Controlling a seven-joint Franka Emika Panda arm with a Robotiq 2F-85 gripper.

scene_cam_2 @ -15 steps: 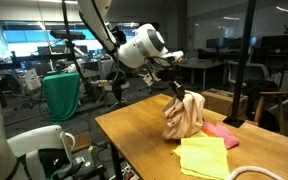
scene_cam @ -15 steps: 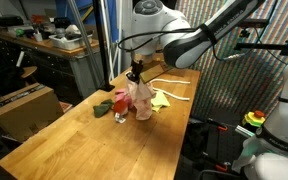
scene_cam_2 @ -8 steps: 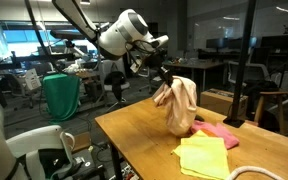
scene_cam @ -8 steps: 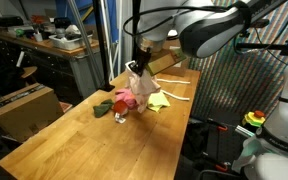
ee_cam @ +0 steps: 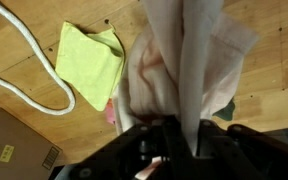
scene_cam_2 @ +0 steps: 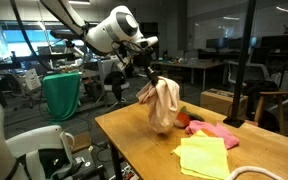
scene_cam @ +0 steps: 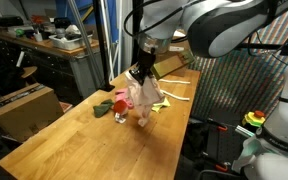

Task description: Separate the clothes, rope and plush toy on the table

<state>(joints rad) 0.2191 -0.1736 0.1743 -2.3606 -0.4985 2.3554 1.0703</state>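
My gripper swings over to the bare table end (scene_cam_2: 120,119) by the green-draped stand next and releases the peach-pink cloth (scene_cam_2: 164,105) there, since the other cloths on the table lie far from it.
My gripper (scene_cam: 137,72) (scene_cam_2: 147,82) is shut on the top of the pale peach-pink cloth (scene_cam: 141,98) (scene_cam_2: 164,105), which hangs clear above the wooden table (scene_cam: 79,145) (scene_cam_2: 134,140). In the wrist view the same cloth (ee_cam: 189,55) runs up between the fingers of the gripper (ee_cam: 179,140). The yellow-green cloth (scene_cam_2: 204,157) (ee_cam: 89,62) and the bright pink cloth (scene_cam_2: 216,130) (scene_cam: 121,100) lie flat on the table. The white rope (ee_cam: 29,65) (scene_cam: 172,96) curves beside the yellow-green cloth. A small dark green and red item (scene_cam: 104,104), apparently the plush toy, sits by the bright pink cloth.
A cardboard box (scene_cam: 24,105) and a dark cluttered workbench (scene_cam: 44,45) stand beside the table. A green cloth (scene_cam_2: 61,95) is draped over a stand beyond the table's end. A white robot body (scene_cam: 284,100) stands at one side.
The gripper has lifted the peach-pink cloth and carried it sideways away from the yellow-green and bright pink cloths, staying shut on it throughout.
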